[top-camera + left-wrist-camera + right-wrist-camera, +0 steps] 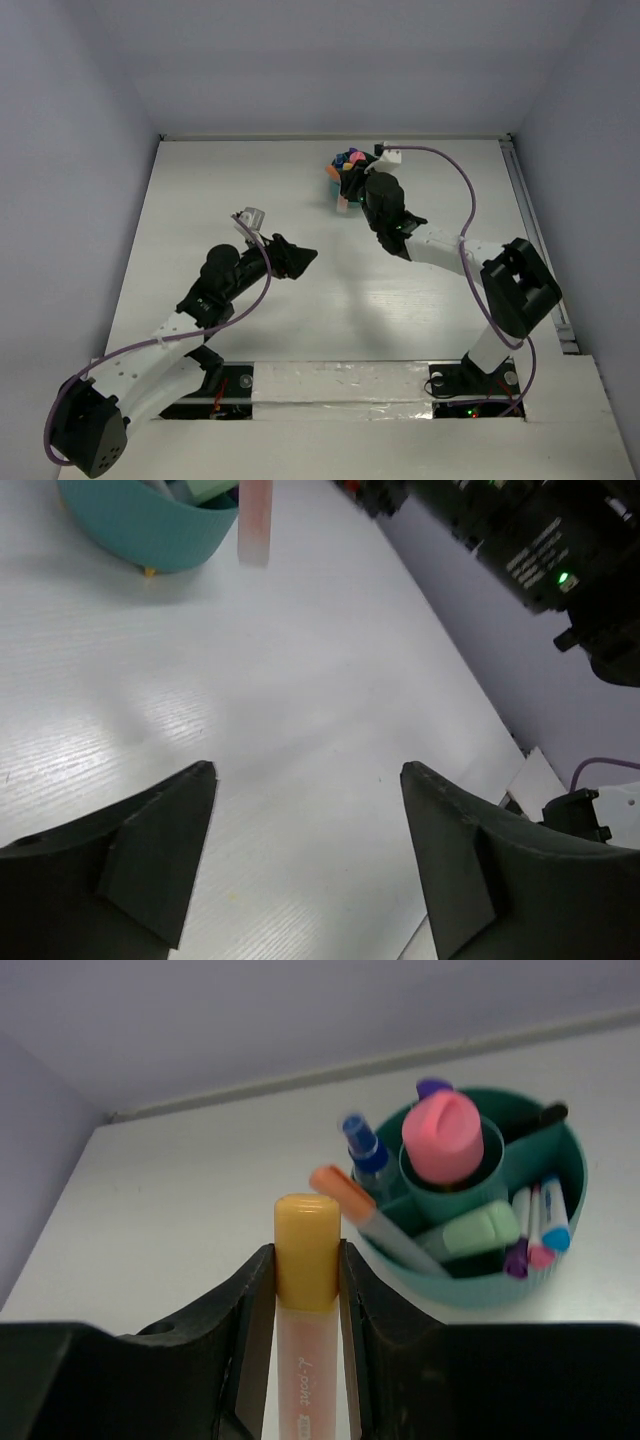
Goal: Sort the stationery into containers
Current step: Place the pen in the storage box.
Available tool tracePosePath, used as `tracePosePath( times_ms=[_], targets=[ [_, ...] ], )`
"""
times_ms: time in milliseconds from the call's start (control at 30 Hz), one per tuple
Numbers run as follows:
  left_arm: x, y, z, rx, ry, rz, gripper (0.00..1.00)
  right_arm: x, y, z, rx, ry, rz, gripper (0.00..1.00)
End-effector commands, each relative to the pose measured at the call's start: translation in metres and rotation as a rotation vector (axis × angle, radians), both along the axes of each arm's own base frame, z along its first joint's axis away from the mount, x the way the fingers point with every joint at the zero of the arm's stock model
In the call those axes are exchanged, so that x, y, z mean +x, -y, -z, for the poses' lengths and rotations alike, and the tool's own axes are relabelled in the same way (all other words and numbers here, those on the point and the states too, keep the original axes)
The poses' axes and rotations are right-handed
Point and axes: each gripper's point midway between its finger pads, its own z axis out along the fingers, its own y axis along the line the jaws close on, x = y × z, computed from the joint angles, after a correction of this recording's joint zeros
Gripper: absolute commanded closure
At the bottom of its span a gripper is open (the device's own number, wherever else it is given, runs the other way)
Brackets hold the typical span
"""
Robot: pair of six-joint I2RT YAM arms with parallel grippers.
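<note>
Next, my right gripper turns and moves outward over the organiser (331,170). It then goes down beside the orange-capped pen (345,1195), because the yellow-capped highlighter's body still hangs outside the organiser's rim.
My right gripper (307,1256) is shut on a yellow-capped highlighter (307,1225) with a pale pink body, held just left of the round teal organiser (560,1260). The organiser's central tube holds a pink highlighter (443,1137). Its ring compartments hold a blue-capped bottle (362,1145), an orange-capped pen (345,1195), a green highlighter (470,1230), a black pen (545,1116) and several thin pens (533,1230). From above, the right gripper (352,188) hangs beside the organiser (331,170). My left gripper (303,258) stands open over bare table, its fingers (160,850) wide apart with nothing between them.
The organiser (150,525) stands near the table's far edge, close to the back wall. The held highlighter's body (255,520) hangs just in front of it in the left wrist view, under the right arm (530,540). White table lies between the two arms.
</note>
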Motion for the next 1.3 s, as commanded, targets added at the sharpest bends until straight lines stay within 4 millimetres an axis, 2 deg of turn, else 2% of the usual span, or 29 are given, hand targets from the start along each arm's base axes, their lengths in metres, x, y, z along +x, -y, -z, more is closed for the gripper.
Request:
tracePosePath(
  times_ms=[0, 33, 100, 133, 200, 233, 300, 467, 600, 800, 933, 1067, 1267],
  targets=[
    [0.002, -0.002, -0.006, -0.022, 0.077, -0.013, 0.28, 0.028, 0.008, -0.060, -0.015, 0.239, 0.087, 1.00],
    [0.002, -0.002, 0.000, -0.011, 0.069, -0.012, 0.23, 0.032, 0.009, -0.061, -0.054, 0.266, 0.103, 1.00],
    [0.005, -0.003, 0.004, 0.001, 0.078, -0.021, 0.19, 0.043, 0.016, -0.063, -0.070, 0.304, 0.155, 1.00],
    [0.006, -0.003, 0.008, 0.008, 0.074, -0.020, 0.16, 0.049, 0.015, -0.054, -0.117, 0.315, 0.169, 1.00],
    [0.009, -0.005, 0.009, 0.017, 0.084, -0.038, 0.16, 0.055, 0.021, -0.055, -0.130, 0.355, 0.219, 1.00],
    [0.009, -0.006, 0.009, 0.023, 0.092, -0.041, 0.15, 0.058, 0.022, -0.045, -0.171, 0.360, 0.233, 1.00],
    [0.011, -0.008, 0.009, 0.025, 0.099, -0.059, 0.15, 0.060, 0.027, -0.050, -0.180, 0.408, 0.269, 1.00],
    [0.010, -0.010, 0.011, 0.031, 0.117, -0.062, 0.15, 0.075, 0.029, -0.040, -0.217, 0.434, 0.295, 1.00],
    [0.010, -0.008, 0.013, 0.030, 0.111, -0.049, 0.15, 0.078, 0.023, -0.044, -0.206, 0.454, 0.279, 1.00],
    [0.013, -0.004, 0.020, 0.041, 0.091, -0.038, 0.15, 0.084, 0.026, -0.051, -0.226, 0.493, 0.297, 1.00],
    [0.014, -0.003, 0.020, 0.043, 0.091, -0.039, 0.16, 0.088, 0.022, -0.025, -0.239, 0.466, 0.283, 1.00],
    [0.015, -0.004, 0.020, 0.045, 0.092, -0.042, 0.16, 0.088, 0.022, -0.011, -0.235, 0.454, 0.278, 1.00],
    [0.016, -0.004, 0.020, 0.049, 0.092, -0.048, 0.16, 0.087, 0.023, -0.006, -0.220, 0.442, 0.279, 1.00]
  ],
)
